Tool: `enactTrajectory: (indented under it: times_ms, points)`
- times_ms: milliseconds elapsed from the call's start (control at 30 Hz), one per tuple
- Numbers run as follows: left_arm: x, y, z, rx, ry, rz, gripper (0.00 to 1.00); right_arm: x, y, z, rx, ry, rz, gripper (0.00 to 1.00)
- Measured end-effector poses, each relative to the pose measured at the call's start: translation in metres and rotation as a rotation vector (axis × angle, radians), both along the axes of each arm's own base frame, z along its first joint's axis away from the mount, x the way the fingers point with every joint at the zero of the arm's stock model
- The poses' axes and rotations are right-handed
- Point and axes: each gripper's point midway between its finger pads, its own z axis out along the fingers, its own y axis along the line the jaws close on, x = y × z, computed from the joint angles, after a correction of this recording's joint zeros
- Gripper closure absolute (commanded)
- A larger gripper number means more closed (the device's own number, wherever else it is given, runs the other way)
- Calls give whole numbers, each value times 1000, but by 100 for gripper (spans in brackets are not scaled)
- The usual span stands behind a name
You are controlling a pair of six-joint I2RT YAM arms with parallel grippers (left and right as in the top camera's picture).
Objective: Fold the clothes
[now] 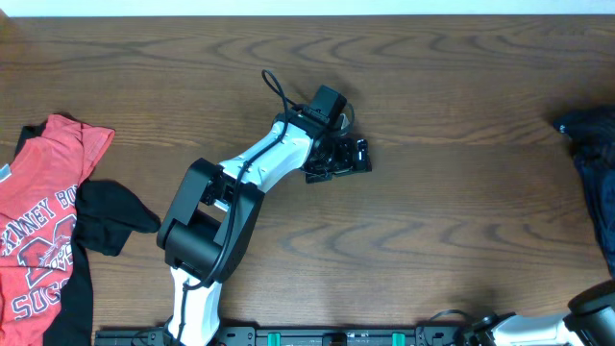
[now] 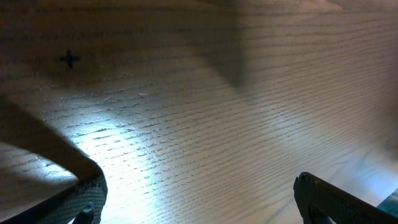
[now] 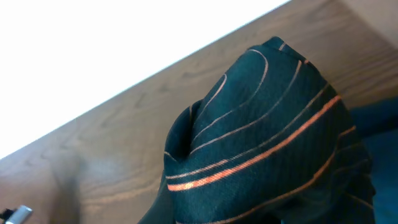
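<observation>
The jersey goes toward the right in the overhead view, over the dark blue garment (image 1: pixel 591 159) (image 3: pixel 384 158), next. My right gripper releases it there, because that spot lies off the bare centre.
A red white-lettered T-shirt (image 1: pixel 38 226) lies crumpled at the table's left edge, with a black piece (image 1: pixel 108 216) beside it. A dark blue garment (image 1: pixel 591 159) lies at the right edge. My left gripper (image 1: pixel 338 154) hovers over bare wood at the table's centre; in the left wrist view its fingers (image 2: pixel 199 205) are wide apart and empty. The dark teal jersey with orange-red lines (image 3: pixel 267 143) is bunched up and fills the middle and lower right of the right wrist view, hiding the right fingers. Only part of the right arm (image 1: pixel 586 317) shows at the bottom right.
The wooden table (image 1: pixel 432 221) runs the full width of the overhead view. In the right wrist view its far edge (image 3: pixel 124 99) meets a white wall. The left arm's body (image 1: pixel 207 231) stretches from the front edge toward the centre.
</observation>
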Motion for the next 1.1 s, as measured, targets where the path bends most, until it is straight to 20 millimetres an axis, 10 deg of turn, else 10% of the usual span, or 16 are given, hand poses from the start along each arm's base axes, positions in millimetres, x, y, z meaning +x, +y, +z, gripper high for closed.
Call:
enactTrajectory:
  times_ms: [467,1100]
  points:
    - [-1,0,0,0,4,0,2,-37,-29,15,3,-91,-56,99]
    - [-1,0,0,0,5,2,2,46,6,21,-197,-237,218,99]
